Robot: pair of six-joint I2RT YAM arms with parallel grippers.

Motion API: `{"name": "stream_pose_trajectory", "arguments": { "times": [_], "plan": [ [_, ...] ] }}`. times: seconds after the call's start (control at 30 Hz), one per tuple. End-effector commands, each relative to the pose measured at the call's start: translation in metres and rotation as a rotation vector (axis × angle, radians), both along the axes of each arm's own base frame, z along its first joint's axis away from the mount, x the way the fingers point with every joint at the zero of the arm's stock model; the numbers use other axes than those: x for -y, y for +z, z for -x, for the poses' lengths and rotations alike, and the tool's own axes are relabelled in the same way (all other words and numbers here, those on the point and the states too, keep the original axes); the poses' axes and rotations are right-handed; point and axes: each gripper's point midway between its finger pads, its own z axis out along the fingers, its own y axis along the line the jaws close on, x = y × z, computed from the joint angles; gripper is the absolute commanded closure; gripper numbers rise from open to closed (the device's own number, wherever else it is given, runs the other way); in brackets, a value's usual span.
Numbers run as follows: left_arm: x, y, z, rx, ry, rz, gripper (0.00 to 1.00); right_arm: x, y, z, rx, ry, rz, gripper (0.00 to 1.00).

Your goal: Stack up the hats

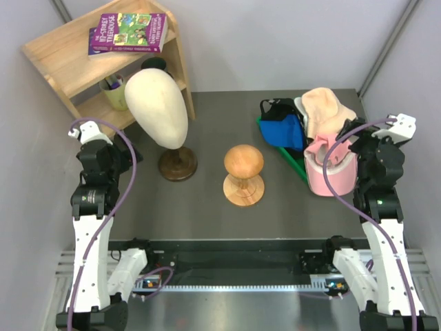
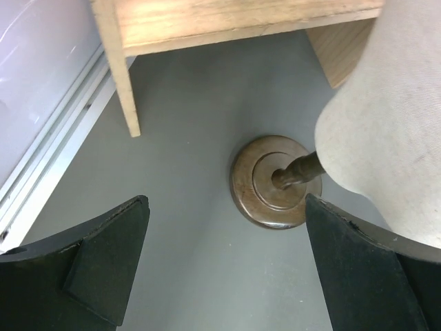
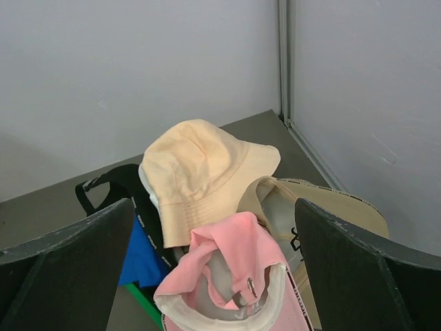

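Observation:
The peach hat's edge beside the black hat is farther out and lower. My right gripper should next move outward, to the left in the top view, and down onto that edge.
The hats lie in a heap at the right of the table. A pale peach hat (image 1: pixel 322 105) (image 3: pixel 203 172) is on top at the back. A pink cap (image 1: pixel 322 165) (image 3: pixel 234 272) lies upside down at the front. A khaki-tan cap (image 3: pixel 331 214) lies to its right. A royal blue hat (image 1: pixel 284 131) (image 3: pixel 141 258) and a black one (image 1: pixel 274 107) (image 3: pixel 114 186) lie at the left. My right gripper (image 1: pixel 351 141) (image 3: pixel 213 276) is open just above the pink cap, empty. My left gripper (image 1: pixel 120 155) (image 2: pixel 227 269) is open and empty at the left, near the head form's base.
A cream egg-shaped head form (image 1: pixel 156 107) stands on a dark round base (image 1: pixel 178 164) (image 2: pixel 275 181). A mushroom-shaped wooden stand (image 1: pixel 243 172) is mid-table. A wooden shelf (image 1: pixel 89 58) with two books (image 1: pixel 127 32) and a green cup (image 1: pixel 116 93) stands back left. Walls close both sides.

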Motion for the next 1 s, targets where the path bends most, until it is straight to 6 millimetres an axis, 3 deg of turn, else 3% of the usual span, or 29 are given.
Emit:
{"name": "stream_pose_trajectory", "arguments": {
  "times": [0.0,0.23,0.4,0.5,0.57,0.67,0.83,0.97],
  "plan": [
    [-0.007,0.020,0.005,0.070,0.075,0.029,0.01,0.009,0.026,0.002,0.058,-0.050,0.011,0.00],
    [-0.014,0.018,0.003,0.093,0.087,-0.017,0.01,0.011,0.031,-0.014,0.006,-0.056,0.037,0.00],
    [0.002,0.022,-0.012,0.111,-0.025,-0.019,0.01,-0.004,0.025,-0.030,-0.044,0.035,0.019,0.00],
    [0.004,0.016,-0.018,0.111,-0.035,-0.011,0.01,-0.017,0.011,-0.045,-0.127,0.099,-0.017,0.02],
    [0.006,0.009,-0.023,0.094,-0.049,-0.008,0.01,-0.043,-0.003,-0.058,-0.195,0.172,-0.028,0.04],
    [0.014,0.007,-0.027,0.094,-0.086,-0.009,0.01,-0.065,-0.023,-0.070,-0.276,0.223,-0.039,0.04],
    [0.016,0.008,-0.022,0.101,-0.088,0.004,0.01,-0.075,-0.068,-0.092,-0.399,0.239,-0.079,0.05],
    [0.006,0.008,-0.015,0.089,-0.037,-0.016,0.01,-0.076,-0.082,-0.119,-0.424,0.232,-0.068,0.06]
  ]
}}
